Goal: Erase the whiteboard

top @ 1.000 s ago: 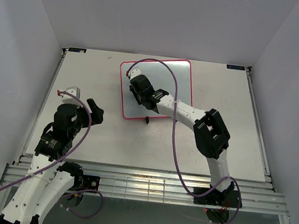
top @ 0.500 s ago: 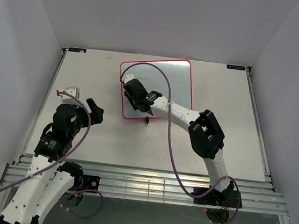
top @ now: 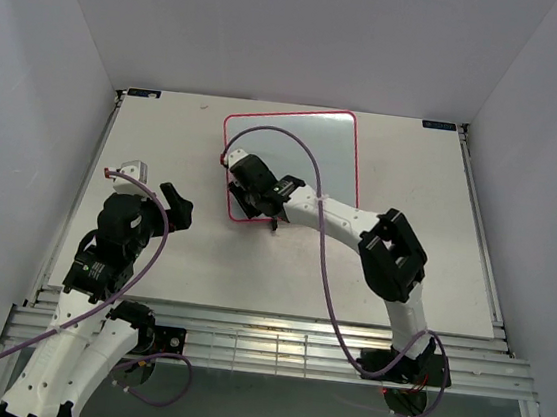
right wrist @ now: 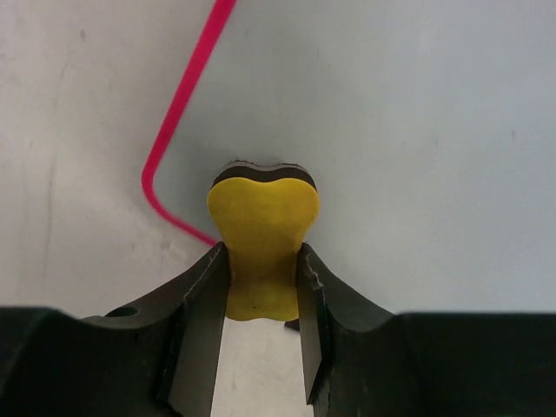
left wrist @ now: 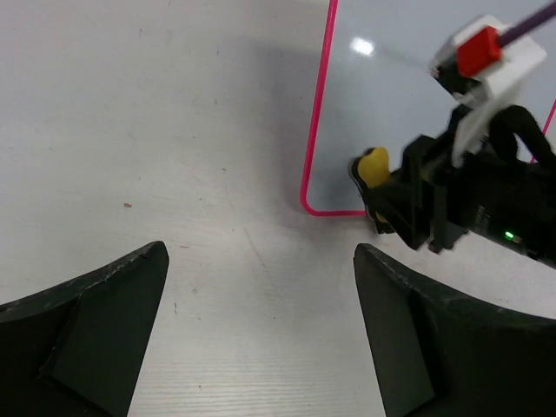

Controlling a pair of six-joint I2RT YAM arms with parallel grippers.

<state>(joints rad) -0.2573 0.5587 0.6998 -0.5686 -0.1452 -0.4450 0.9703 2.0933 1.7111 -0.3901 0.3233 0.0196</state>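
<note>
The whiteboard looks blank, so my right gripper will lift off, then lower the eraser to the right in the top view, onto empty table nearer my base (top: 360, 268).
The whiteboard (top: 311, 142), white with a thin pink-red frame, lies flat at the back middle of the table. Its surface looks blank in every view. My right gripper (right wrist: 263, 261) is shut on the small yellow eraser (right wrist: 263, 221), whose dark underside presses on the whiteboard (right wrist: 391, 130) beside its near-left rounded corner. From above, the right gripper (top: 244, 191) hides the eraser. In the left wrist view the eraser (left wrist: 373, 167) shows just inside the whiteboard (left wrist: 408, 95) corner. My left gripper (left wrist: 261, 330) hangs open over bare table, left of the board, with nothing between its fingers.
A small black clip foot (top: 274, 224) sticks out from the board's near edge. The right arm's purple cable (top: 296, 140) arcs over the board. White walls enclose the table on three sides. My left gripper (top: 180, 207) sits near the table's left side.
My right gripper has slid the eraser across the board toward its near-left corner. The left arm has not moved.
</note>
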